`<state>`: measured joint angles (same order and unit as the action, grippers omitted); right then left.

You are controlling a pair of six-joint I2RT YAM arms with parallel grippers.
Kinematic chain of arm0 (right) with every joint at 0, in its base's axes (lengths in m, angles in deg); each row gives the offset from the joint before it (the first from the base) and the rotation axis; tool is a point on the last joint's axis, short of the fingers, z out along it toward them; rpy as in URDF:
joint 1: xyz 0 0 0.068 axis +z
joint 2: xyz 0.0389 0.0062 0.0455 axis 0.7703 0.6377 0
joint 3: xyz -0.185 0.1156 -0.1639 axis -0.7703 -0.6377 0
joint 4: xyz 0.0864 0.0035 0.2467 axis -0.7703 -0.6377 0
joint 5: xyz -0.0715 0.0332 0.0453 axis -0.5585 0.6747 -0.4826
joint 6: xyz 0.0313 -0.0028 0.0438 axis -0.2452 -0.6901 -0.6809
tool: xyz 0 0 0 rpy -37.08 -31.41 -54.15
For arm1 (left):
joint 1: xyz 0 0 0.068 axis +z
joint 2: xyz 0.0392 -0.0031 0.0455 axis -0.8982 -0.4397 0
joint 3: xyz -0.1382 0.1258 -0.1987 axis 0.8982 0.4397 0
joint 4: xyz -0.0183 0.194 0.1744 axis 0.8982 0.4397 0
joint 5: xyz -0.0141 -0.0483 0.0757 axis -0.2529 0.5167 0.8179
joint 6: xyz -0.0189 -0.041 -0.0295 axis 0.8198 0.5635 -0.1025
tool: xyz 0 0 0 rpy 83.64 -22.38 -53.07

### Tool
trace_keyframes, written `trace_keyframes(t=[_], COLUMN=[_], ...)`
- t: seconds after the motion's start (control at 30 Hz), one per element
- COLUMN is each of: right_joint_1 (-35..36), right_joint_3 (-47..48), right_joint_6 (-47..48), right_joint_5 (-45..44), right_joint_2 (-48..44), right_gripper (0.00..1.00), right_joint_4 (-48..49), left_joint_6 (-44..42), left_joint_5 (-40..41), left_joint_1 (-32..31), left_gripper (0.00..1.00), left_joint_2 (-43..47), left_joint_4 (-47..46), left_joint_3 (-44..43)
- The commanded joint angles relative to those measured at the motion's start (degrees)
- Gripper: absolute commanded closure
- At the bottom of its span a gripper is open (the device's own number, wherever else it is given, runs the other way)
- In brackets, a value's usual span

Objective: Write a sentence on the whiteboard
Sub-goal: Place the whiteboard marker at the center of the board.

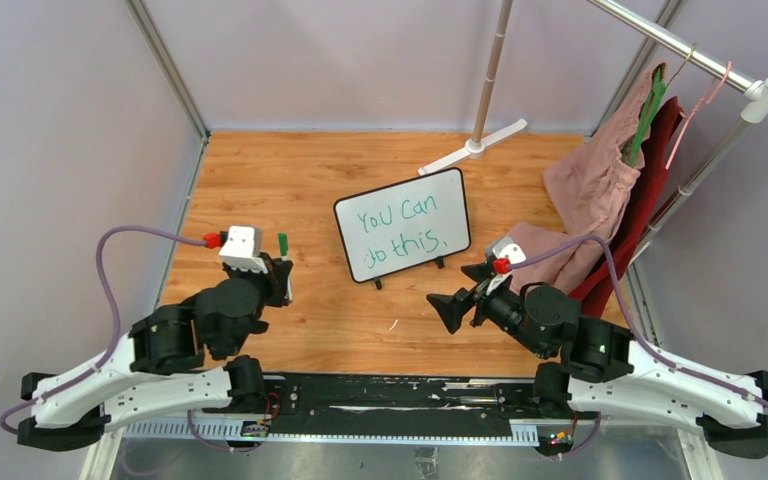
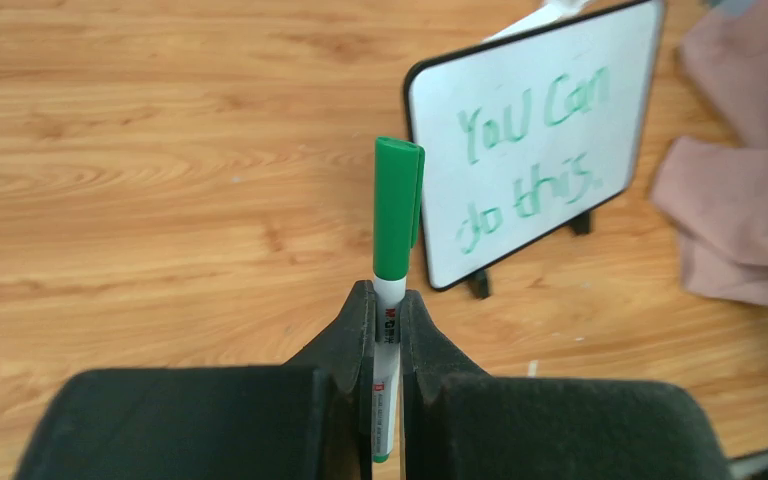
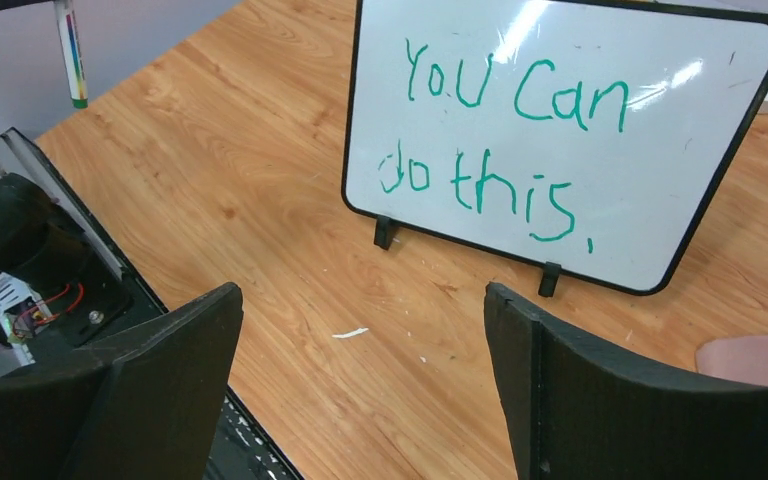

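Note:
The sentence is complete, so the robot's left gripper should next move outward and down, tip downward, and let go of the marker [image 2: 396, 215] on the bare wood [image 2: 245, 245] beside the board.
The whiteboard [image 1: 403, 224] stands tilted on its small black feet in the middle of the wooden table, also seen in the wrist views [image 2: 530, 140] [image 3: 560, 130]. On it the sentence [image 3: 500, 150] reads "You can do this." in green, over two lines. My left gripper [image 2: 388, 300] is shut on a capped green marker [image 2: 396, 215], held upright to the left of the board [image 1: 283, 245]. My right gripper [image 3: 360, 330] is open and holds nothing, high above the table in front of the board's right side [image 1: 465, 290].
A white-footed metal stand [image 1: 475, 140] rises behind the board. Pink and red clothes [image 1: 610, 190] hang from a rack at the right and drape onto the table [image 2: 740, 220]. A small white scrap [image 3: 350, 333] lies on the wood. The black base rail [image 1: 400, 395] runs along the near edge.

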<state>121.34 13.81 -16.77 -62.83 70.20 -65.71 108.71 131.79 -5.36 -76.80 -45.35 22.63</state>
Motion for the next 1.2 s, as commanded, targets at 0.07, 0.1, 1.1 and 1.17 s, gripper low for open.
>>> trace_keyframes(t=[0.07,0.1,1.1,1.17], right_joint_1=[-1.2,-1.18,-1.22,-1.18], right_joint_3=[-2.62,-2.61,-0.5,0.23], right_joint_6=[0.57,0.63,0.13,0.0], right_joint_5=[-1.4,-1.11,-2.52,-2.53], right_joint_2=[1.09,1.88,1.99,2.53], right_gripper=[0.09,0.09,0.14,0.15], right_joint_4=[3.74,3.39,-3.51,-4.93], left_joint_6=[1.88,1.43,-3.24,-5.11], left_joint_5=[-1.72,-5.32,-43.44,-42.43], left_joint_1=[9.05,12.12,56.79,56.8], left_gripper=[1.0,1.0,1.0,1.0], left_joint_2=[-6.48,-7.44,-54.46,-58.23], left_joint_4=[4.54,4.08,-10.73,-9.11], left_joint_3=[2.31,2.49,-4.57,-8.37])
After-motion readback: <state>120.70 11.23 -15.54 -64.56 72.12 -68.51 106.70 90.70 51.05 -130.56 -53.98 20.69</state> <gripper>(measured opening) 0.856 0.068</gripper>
